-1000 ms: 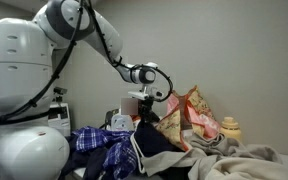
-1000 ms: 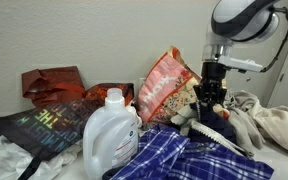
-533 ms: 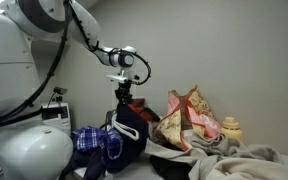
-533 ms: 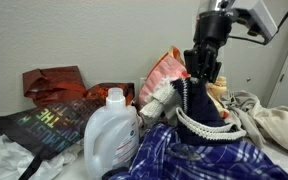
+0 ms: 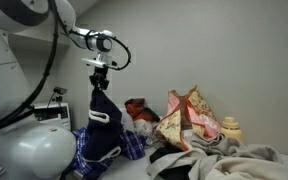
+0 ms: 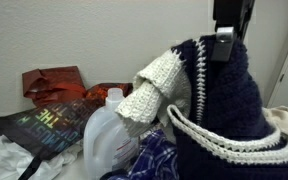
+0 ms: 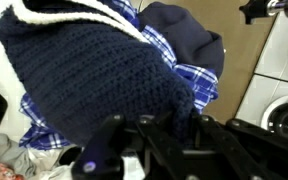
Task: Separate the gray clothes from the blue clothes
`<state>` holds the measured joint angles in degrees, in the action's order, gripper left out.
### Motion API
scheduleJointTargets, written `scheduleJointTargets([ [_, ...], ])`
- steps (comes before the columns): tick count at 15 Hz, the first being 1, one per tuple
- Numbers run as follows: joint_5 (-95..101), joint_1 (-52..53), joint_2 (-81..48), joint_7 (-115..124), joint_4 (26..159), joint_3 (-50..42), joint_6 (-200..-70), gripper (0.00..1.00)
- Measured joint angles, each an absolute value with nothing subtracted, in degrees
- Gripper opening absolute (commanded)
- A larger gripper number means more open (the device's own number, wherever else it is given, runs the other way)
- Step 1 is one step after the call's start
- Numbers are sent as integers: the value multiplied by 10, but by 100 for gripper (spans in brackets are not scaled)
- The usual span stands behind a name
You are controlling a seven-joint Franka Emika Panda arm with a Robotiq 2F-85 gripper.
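The gray clothes (image 5: 239,160) lie apart from the plaid shirt, so my gripper carries the navy garment farther from them and down beside that shirt next.
My gripper (image 5: 100,78) is shut on a dark navy knit garment (image 5: 105,112) with white trim, part of the blue clothes, and holds it hanging in the air. Close to the camera in an exterior view, that garment (image 6: 222,105) fills the right half below the gripper (image 6: 224,40). In the wrist view the navy knit (image 7: 89,70) is pinched in the gripper (image 7: 179,118), above the blue-and-white plaid shirt (image 7: 192,78). The plaid shirt (image 5: 87,146) lies under the lifted garment. The gray clothes (image 5: 239,160) lie rumpled at the lower right.
A white detergent bottle (image 6: 109,135) stands in front of the pile. A pink-and-tan patterned bag (image 5: 186,118) and a small red item (image 5: 136,106) sit by the wall. Red bags (image 6: 52,82) and a black printed bag (image 6: 39,125) lie further along. Washing machines (image 7: 284,60) show beside the surface.
The arm has risen and swung toward the robot's base, lifting the navy knit garment off the pile; it now hangs free over the plaid shirt.
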<state>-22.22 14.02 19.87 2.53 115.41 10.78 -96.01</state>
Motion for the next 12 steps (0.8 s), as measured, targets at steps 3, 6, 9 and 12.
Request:
scheduleJointTargets([
  [3,-243,162,203,23,1155,136,-968,2],
  [6,-258,184,195,23,1155,168,-983,2],
  [9,-266,208,185,23,1155,199,-1017,2],
  [12,-267,225,174,23,1154,226,-1071,2],
])
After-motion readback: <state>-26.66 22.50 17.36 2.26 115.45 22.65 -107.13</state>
